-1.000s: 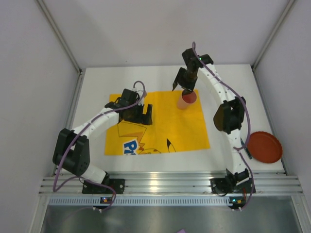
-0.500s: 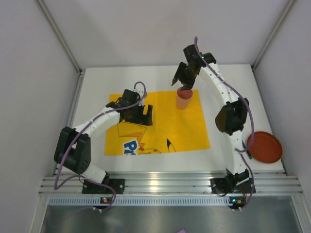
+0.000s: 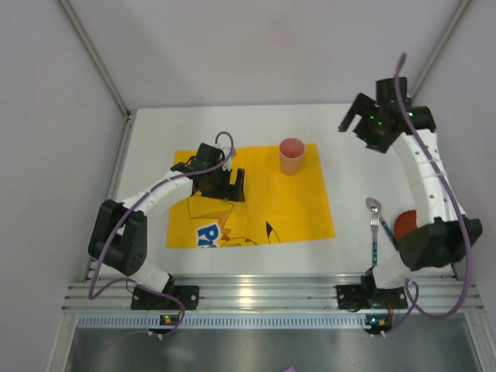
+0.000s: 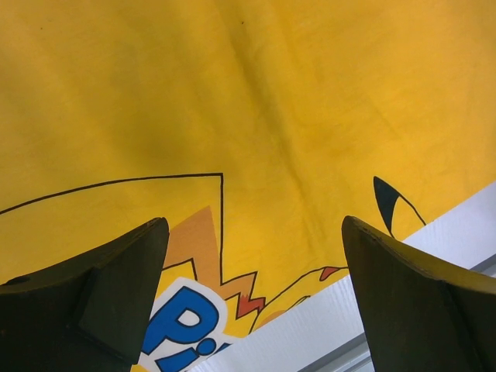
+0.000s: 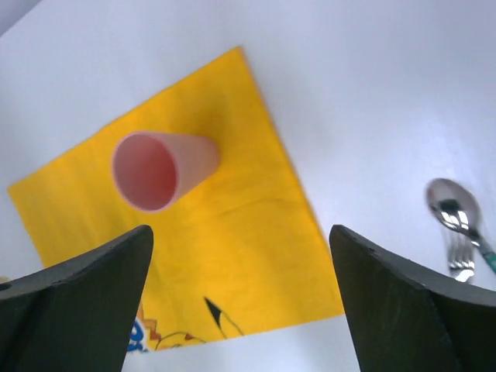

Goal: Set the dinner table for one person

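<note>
Next, my right gripper moves back and down to the fork's neck, just behind its teeth: the fork still lies off the mat (image 3: 256,198) beside the spoon.
The white dinner table (image 3: 356,174) carries a yellow cartoon-printed mat (image 3: 256,198). A pink cup (image 3: 291,156) stands upright on the mat's far right corner, free of both grippers. It also shows in the right wrist view (image 5: 159,169). My right gripper (image 3: 363,128) is open and empty, raised high over the table's far right, well away from the cup; its wrist view (image 5: 240,230) looks down on the mat (image 5: 225,248). My left gripper (image 3: 225,188) is open and empty, low over the mat's left half (image 4: 254,223).
A spoon (image 3: 373,206) and a fork (image 3: 374,229) lie on the bare table right of the mat, also in the right wrist view (image 5: 453,208). A red plate (image 3: 404,226) is mostly hidden behind the right arm. The aluminium rail (image 3: 271,291) runs along the near edge.
My right gripper has left the cup, risen and swung to the far right. The cup now stands alone on the mat. The left arm has not moved.
</note>
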Motion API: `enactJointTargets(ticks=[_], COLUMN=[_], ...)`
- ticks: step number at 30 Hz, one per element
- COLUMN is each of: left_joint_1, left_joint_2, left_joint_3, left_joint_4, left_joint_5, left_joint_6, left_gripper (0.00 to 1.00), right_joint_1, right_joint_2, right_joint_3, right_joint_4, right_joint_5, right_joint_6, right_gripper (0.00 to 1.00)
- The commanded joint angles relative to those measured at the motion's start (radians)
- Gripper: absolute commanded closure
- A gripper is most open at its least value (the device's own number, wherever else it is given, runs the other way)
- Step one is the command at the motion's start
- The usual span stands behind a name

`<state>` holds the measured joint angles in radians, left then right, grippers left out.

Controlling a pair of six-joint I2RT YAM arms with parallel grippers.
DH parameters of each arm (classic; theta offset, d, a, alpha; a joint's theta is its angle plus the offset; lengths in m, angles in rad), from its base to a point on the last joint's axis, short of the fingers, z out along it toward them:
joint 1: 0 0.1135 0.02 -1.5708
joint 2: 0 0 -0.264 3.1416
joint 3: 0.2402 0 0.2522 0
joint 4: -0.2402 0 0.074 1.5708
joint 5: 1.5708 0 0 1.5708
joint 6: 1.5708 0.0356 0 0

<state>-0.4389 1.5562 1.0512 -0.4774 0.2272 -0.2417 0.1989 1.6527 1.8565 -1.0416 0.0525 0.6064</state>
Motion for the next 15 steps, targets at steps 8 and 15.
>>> enactJointTargets(ticks=[8,15], left_joint_1=[0.002,-0.004], left_joint_2=[0.044,0.053], left_joint_3=[0.029,0.009], left_joint_4=[0.069,0.091], left_joint_5=[0.073,0.090], left_joint_6=[-0.022,-0.034], left_gripper=[0.01,0.01], right_joint_1=[-0.371,-0.378], right_joint_2=[-0.311,-0.277], right_joint_3=[-0.687,-0.821], right_joint_4=[0.077,0.065], right_joint_5=[0.047,0.059], right_joint_6=[-0.138,-0.181], right_gripper=[0.03,0.07])
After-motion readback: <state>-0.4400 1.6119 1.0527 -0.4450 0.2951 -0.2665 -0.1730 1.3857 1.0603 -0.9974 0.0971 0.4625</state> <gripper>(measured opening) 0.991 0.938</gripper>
